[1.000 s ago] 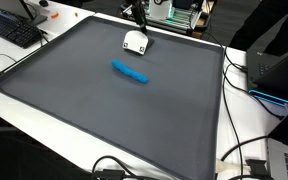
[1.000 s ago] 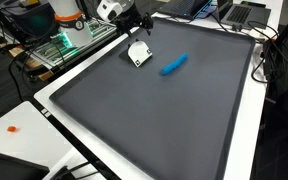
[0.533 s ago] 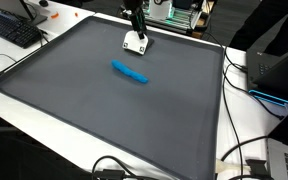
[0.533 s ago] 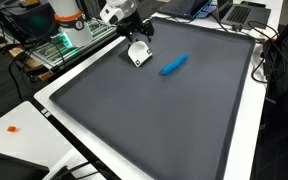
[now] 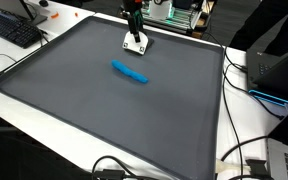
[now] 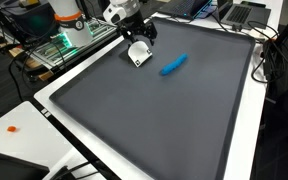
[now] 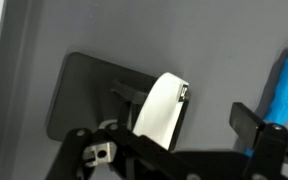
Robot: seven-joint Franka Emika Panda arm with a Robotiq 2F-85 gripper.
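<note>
I will next lower my gripper so that its fingers go to either side of the white edge (image 5: 135, 42) (image 7: 162, 109), and then I will close it.
A small white block (image 5: 137, 44) lies near the far edge of the dark grey mat (image 5: 94, 110); it also shows in the other exterior view (image 6: 138, 55) and in the wrist view (image 7: 162, 112). My gripper (image 5: 134, 34) hangs straight over it in both exterior views (image 6: 140, 38). In the wrist view the open jaws (image 7: 169, 135) straddle the block, with a gap between it and the right finger. A blue elongated object (image 5: 130, 72) lies mid-mat, apart from the block; it also shows in the exterior view (image 6: 173, 65) and at the right edge of the wrist view (image 7: 282, 88).
A white table rim (image 5: 227, 100) borders the mat. A keyboard (image 5: 12, 30) lies at one corner. Cables (image 5: 246, 150) and electronics (image 5: 279, 75) sit along one side. A green-lit metal frame (image 6: 64, 42) stands under the robot base.
My gripper has moved down and a little sideways until it is over the white block. The block and the blue object have not moved.
</note>
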